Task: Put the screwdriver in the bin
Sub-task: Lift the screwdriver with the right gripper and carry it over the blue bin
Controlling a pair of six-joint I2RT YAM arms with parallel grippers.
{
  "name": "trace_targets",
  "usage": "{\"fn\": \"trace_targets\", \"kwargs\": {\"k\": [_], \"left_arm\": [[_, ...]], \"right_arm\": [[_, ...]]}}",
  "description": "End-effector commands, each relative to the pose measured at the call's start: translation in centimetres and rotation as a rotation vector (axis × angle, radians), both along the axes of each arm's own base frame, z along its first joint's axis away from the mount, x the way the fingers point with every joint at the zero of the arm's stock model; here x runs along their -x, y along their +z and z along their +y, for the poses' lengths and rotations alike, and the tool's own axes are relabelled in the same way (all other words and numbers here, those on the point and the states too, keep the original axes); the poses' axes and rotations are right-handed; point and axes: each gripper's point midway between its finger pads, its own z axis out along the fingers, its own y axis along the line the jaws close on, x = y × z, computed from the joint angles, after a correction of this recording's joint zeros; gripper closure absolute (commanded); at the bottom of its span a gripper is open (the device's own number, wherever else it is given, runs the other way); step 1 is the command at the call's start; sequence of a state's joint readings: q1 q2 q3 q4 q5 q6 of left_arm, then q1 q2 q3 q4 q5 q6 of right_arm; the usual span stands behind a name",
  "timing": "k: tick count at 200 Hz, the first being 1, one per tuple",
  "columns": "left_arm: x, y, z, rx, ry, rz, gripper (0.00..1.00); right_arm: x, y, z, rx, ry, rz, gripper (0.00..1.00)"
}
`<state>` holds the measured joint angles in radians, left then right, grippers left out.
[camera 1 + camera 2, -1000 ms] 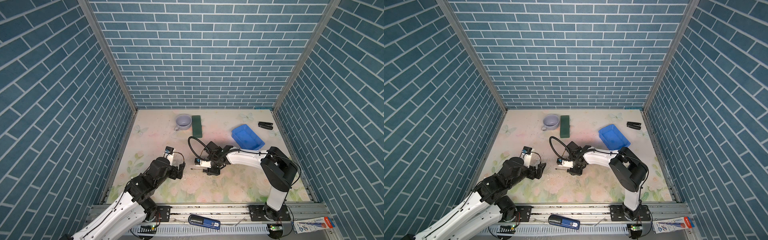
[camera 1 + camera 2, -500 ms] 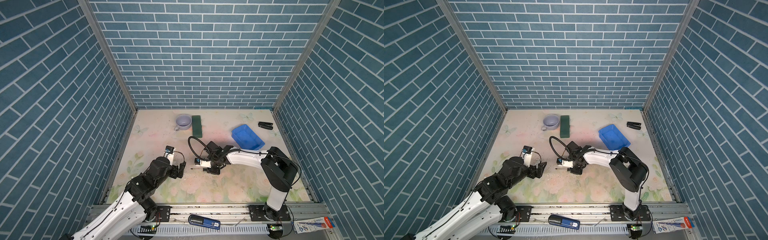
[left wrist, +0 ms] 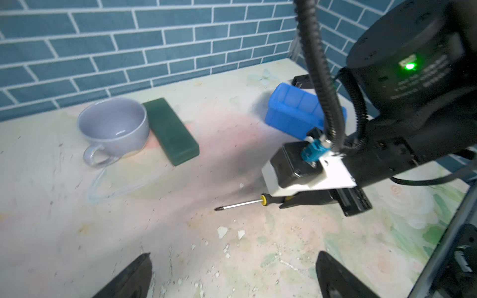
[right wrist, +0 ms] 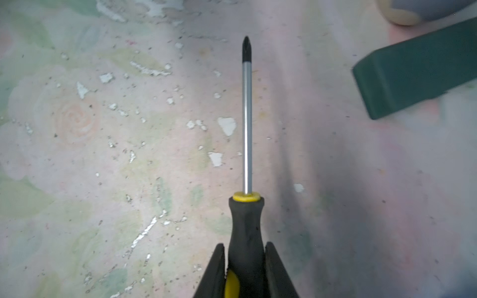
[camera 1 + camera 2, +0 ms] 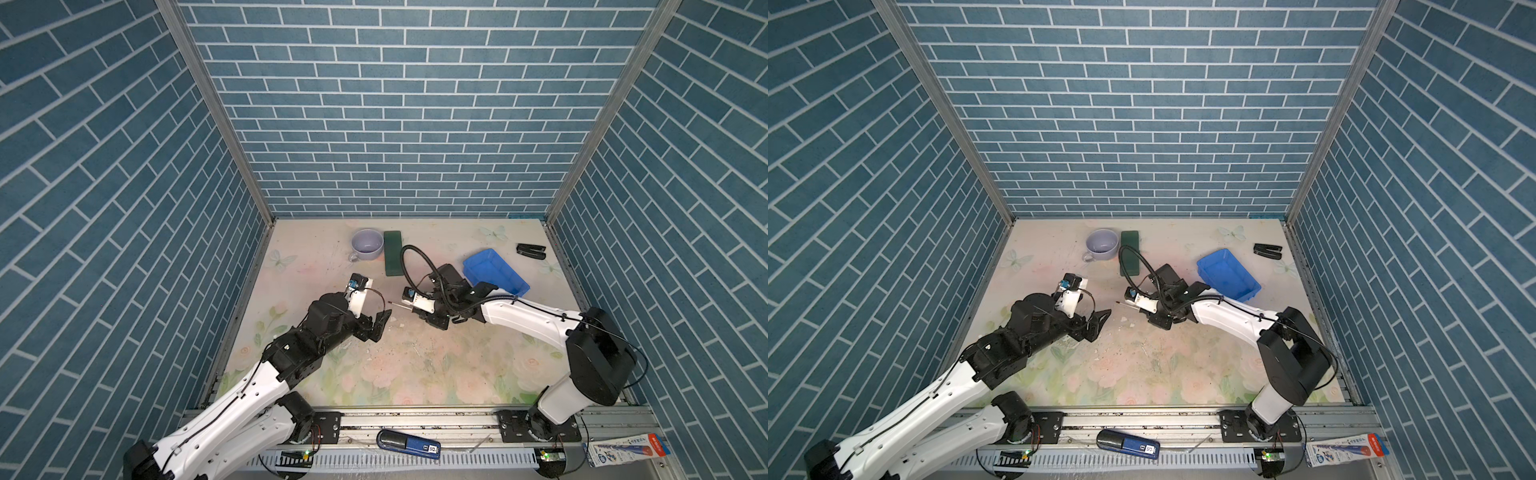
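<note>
My right gripper holds the screwdriver's handle and should next lift it outward across the rim of the walled blue bin (image 5: 491, 269) beside its arm, turn it lengthwise, lower and release it.
The screwdriver (image 4: 246, 227), black-handled with a yellow collar and a thin metal shaft, points toward the left arm, low over the table mid-floor. It also shows in the left wrist view (image 3: 242, 203) and in both top views (image 5: 400, 306) (image 5: 1130, 306). My right gripper (image 4: 245, 247) is shut on its handle, one finger on each side. The bright blue bin (image 5: 494, 270) (image 5: 1227, 274) stands behind and to the right of that gripper and holds nothing that I can see. My left gripper (image 3: 233, 258) (image 5: 384, 318) hangs open over bare table, a short way from the screwdriver's tip.
A lavender cup (image 5: 367, 245) and a dark green block (image 5: 392, 257) stand side by side at the back middle. A black stapler-like tool (image 5: 531, 250) lies at the back right by the wall. White flakes dot the floral mat (image 5: 415, 365).
The right gripper's jaws have closed onto the screwdriver's handle. Both arms have visibly shifted toward the back of the table.
</note>
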<state>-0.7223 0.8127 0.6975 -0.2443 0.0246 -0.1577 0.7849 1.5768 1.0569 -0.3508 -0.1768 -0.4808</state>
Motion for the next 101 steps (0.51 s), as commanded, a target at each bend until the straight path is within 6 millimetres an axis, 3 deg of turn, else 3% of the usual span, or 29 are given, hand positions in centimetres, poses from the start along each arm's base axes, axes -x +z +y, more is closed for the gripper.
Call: {"fn": "trace_targets", "kwargs": {"k": [1, 50, 101], "left_arm": [[-0.3, 2.9, -2.7, 0.017, -0.117, -0.098, 0.0], [-2.0, 3.0, -7.3, -0.017, -0.214, -0.142, 0.0], [-2.5, 3.3, -12.1, 0.016, -0.318, -0.179, 0.0]], "right_arm": [[-1.5, 1.5, -1.7, -0.065, -0.107, -0.017, 0.9], [-4.3, 4.2, -6.7, -0.133, -0.302, -0.061, 0.9], [-5.7, 5.4, -13.0, -0.144, -0.475, -0.093, 0.9]]}}
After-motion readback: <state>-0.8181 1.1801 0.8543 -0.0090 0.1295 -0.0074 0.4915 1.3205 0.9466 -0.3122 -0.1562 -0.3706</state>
